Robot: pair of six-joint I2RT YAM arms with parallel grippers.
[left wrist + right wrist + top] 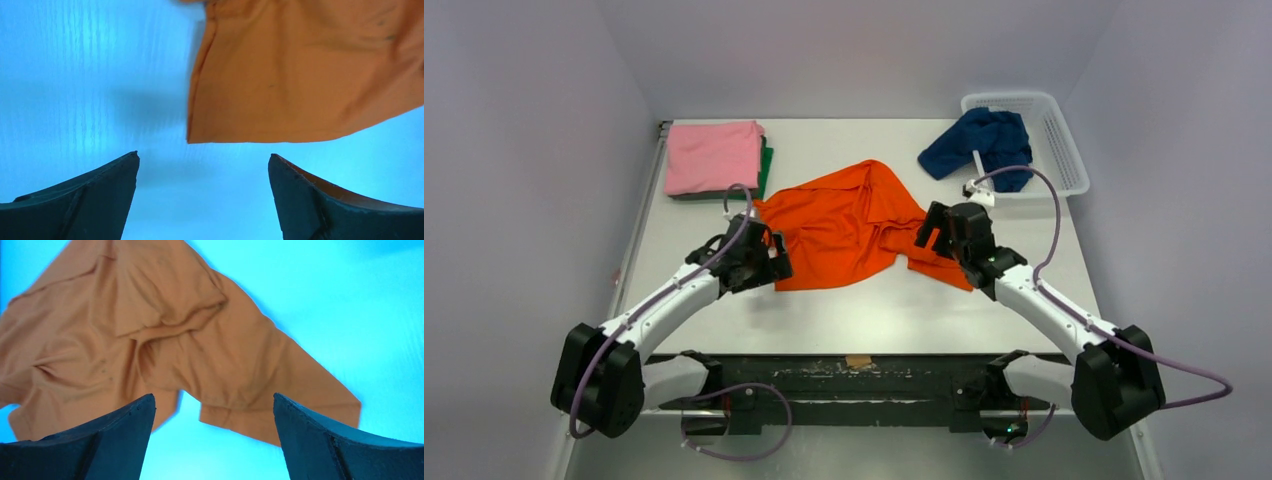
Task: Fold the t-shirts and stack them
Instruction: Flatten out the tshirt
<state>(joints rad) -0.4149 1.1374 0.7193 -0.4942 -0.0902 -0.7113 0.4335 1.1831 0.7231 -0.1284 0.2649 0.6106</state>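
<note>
The orange t-shirt's near hem corner point(780, 286) point(196, 136) is below my left gripper, in line with the gap between its fingers, so I will move that gripper down onto it next.
The orange t-shirt point(849, 225) lies crumpled in the middle of the table; it also shows in the left wrist view point(300, 75) and the right wrist view point(150, 340). My left gripper point(769, 262) is open and empty at its near left corner, whose hem lies just ahead of the fingers. My right gripper point(936, 235) is open and empty over its right sleeve. A folded pink t-shirt point(714, 155) sits on a folded dark green one point(766, 165) at the back left. A navy t-shirt point(979, 145) hangs out of the basket.
A white mesh basket point(1064, 150) stands at the back right corner. The table's left edge runs beside the folded stack. White walls close the table on three sides.
</note>
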